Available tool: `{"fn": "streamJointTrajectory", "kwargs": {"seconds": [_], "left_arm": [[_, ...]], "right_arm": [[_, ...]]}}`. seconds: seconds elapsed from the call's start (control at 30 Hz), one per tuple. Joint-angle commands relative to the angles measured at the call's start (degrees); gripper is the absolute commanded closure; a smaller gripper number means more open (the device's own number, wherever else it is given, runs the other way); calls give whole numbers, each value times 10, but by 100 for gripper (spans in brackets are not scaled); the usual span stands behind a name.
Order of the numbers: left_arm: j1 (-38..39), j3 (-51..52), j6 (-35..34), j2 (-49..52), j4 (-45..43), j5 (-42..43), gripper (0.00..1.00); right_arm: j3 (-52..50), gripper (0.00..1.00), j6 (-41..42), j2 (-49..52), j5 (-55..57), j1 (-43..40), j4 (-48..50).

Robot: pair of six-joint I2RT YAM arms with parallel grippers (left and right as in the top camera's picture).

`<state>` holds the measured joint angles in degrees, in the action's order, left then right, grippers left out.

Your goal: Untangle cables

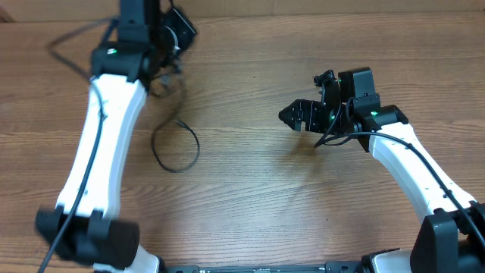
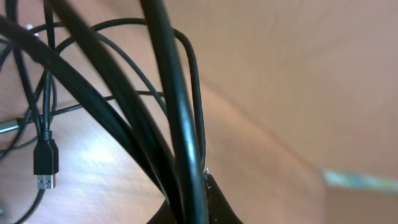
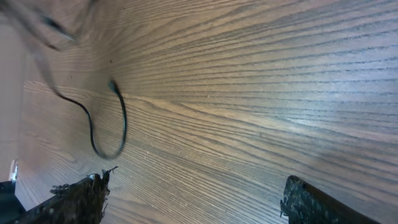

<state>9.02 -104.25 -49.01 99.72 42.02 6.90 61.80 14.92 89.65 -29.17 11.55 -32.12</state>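
My left gripper should next move down toward the right in the overhead view, onto the clear bare wood between the grippers, and let go of the cables.
The cables are thin black cords. One of them lies in a loose loop (image 1: 198, 145) on the wood. My left gripper (image 1: 168, 53) is at the back left, shut on cables (image 2: 180, 124) that run up out of its jaws. A black USB plug (image 2: 45, 163) hangs among the thinner loops. My right gripper (image 1: 299, 115) hovers open over bare wood right of centre, holding nothing. In the right wrist view the loop (image 3: 122, 118) lies well beyond the open gripper (image 3: 196, 186).
The wooden table (image 1: 303, 205) fills the view. The white left arm (image 1: 102, 144) slants across the left side from the front edge to the back. The right arm (image 1: 409, 167) comes in from the front right corner.
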Motion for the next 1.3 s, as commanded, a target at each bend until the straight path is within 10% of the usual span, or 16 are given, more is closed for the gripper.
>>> {"fn": "streamJointTrajectory", "kwargs": {"seconds": [0.0, 0.67, 0.97, 1.27], "left_arm": [[9, -35, 74, -54, 32, -181, 96], [113, -35, 66, 170, 192, -111, 96], [131, -35, 124, 217, 203, -39, 42], [106, -36, 147, 181, 199, -45, 37]], "right_arm": [[3, 10, -6, 1, -3, -4, 9], [3, 10, -2, 1, -3, -4, 14], [3, 9, -2, 1, -3, -4, 17], [3, 6, -2, 1, 2, -4, 18]]}}
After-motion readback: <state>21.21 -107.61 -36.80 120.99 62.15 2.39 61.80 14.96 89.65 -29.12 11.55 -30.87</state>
